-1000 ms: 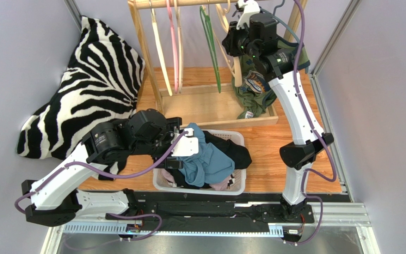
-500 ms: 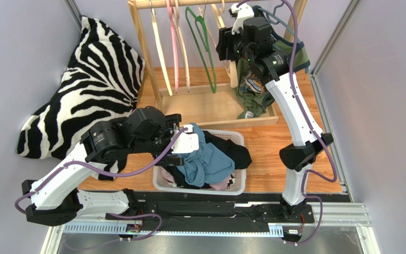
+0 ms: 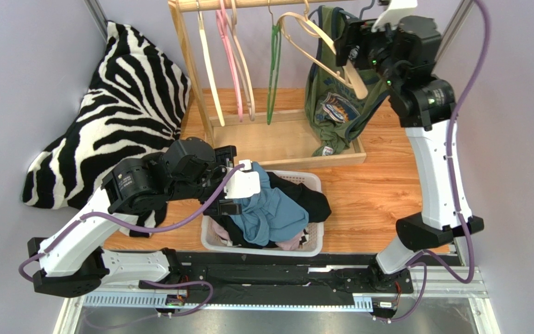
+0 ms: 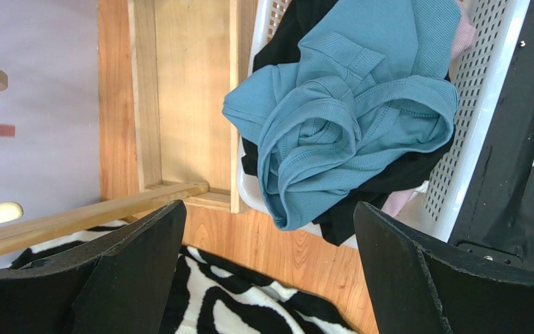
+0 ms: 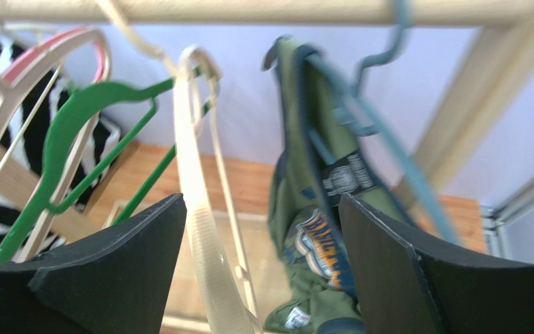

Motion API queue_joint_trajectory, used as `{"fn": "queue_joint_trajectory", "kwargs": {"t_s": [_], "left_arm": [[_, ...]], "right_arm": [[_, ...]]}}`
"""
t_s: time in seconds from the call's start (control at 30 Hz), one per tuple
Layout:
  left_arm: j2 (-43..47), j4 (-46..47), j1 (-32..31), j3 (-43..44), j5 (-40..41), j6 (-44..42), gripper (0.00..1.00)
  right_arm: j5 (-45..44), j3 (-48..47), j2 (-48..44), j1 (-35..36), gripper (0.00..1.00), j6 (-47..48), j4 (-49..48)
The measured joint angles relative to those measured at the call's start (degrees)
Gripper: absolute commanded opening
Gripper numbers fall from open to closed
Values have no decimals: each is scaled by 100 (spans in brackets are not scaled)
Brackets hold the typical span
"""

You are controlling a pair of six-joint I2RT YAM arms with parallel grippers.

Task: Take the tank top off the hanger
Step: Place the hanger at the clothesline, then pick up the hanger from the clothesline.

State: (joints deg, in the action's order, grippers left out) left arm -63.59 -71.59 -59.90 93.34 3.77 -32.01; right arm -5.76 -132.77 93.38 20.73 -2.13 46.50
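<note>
I should move my right gripper toward the right in the wrist view onto the blue hanger's near arm (image 5: pixel 416 175), because the cream hanger is between its fingers instead.
The olive green tank top (image 3: pixel 329 101) with blue trim and a printed graphic hangs from a blue hanger (image 5: pixel 395 149) at the right end of the wooden rail (image 5: pixel 263 8). The top's lower part (image 5: pixel 308 229) droops into the rack's base. My right gripper (image 3: pixel 345 50) is open, high up just right of the tank top. In the right wrist view its jaws (image 5: pixel 263 264) stand wide, with a cream hanger (image 5: pixel 200 229) and the tank top seen between them, nothing gripped. My left gripper (image 3: pixel 231 188) is open over the laundry basket.
A white laundry basket (image 3: pixel 316 242) holds a teal garment (image 4: pixel 346 118) on black clothes. Pink (image 3: pixel 224 42), green (image 3: pixel 273 62) and cream (image 3: pixel 315 45) hangers hang on the rail. The rack's wooden base (image 3: pixel 270 142) lies below. A zebra cushion (image 3: pixel 123 104) fills the left side.
My right gripper has opened and swung right along the rail, to in front of the tank top. The empty hangers have swung. The left arm has barely moved.
</note>
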Motion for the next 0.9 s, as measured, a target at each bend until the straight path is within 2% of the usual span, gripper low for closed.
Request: {"fn": "queue_joint_trajectory", "kwargs": {"t_s": [0.2, 0.4, 0.67, 0.77, 0.9], "left_arm": [[4, 24, 46, 0, 0, 20, 99], [11, 24, 79, 2, -2, 35, 99], [11, 24, 107, 4, -24, 85, 99], [9, 24, 114, 4, -24, 85, 99], [9, 26, 118, 4, -24, 87, 99]], "right_arm": [[0, 68, -177, -610, 91, 9, -426], [-107, 498, -170, -940, 89, 79, -673], [-74, 1499, -273, -1749, 87, -151, -1325], [129, 1919, -319, -1939, 84, -299, -1451], [575, 2111, -319, -2006, 74, -409, -1464]]}}
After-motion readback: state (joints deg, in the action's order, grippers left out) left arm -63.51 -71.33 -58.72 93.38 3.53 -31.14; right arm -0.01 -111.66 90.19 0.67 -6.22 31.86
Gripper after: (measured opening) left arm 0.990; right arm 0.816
